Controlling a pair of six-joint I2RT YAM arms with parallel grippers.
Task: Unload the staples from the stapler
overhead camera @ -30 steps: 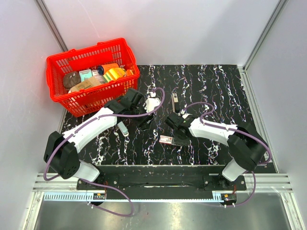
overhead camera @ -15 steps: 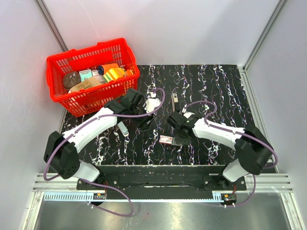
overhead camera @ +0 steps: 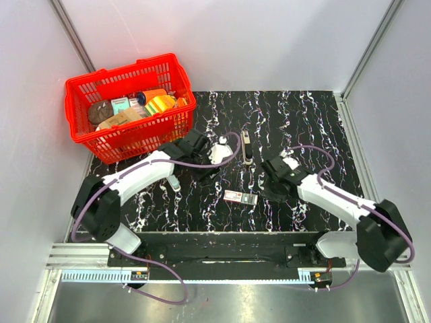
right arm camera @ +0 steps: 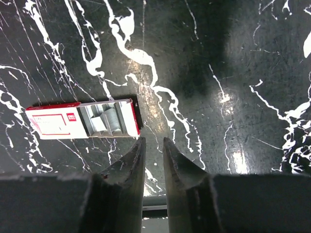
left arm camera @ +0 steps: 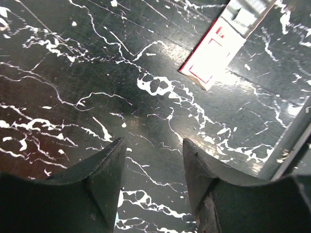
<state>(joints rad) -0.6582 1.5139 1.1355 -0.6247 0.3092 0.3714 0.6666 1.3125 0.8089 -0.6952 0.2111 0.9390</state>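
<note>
I will next move my right gripper down and to the left in the top view, against the open end of the box below, and then release.
The stapler (overhead camera: 246, 145), slim, black and silver, lies on the black marbled table between the two arms, nearer the back. A small red-and-white staple box (overhead camera: 241, 196) lies open in front of it, with grey staples inside (right arm camera: 104, 120). My left gripper (overhead camera: 205, 171) is open and empty just above the table (left arm camera: 153, 141), with the box (left arm camera: 214, 51) ahead to its right. My right gripper (overhead camera: 271, 191) is right of the box. Its jaws (right arm camera: 153, 139) are almost together with nothing between them. The box (right arm camera: 82, 120) lies just beyond its left fingertip. The stapler is out of both wrist views.
A red basket (overhead camera: 82, 88) full of packets stands at the back left. A small white object (overhead camera: 172, 180) lies under the left arm. The table's metal front rail (overhead camera: 222, 237) runs along the near edge and shows in the left wrist view (left arm camera: 291, 145).
My right gripper has drawn back to the right, off the staple box, which now lies uncovered. My left gripper has shifted a little to the right, toward the box.
</note>
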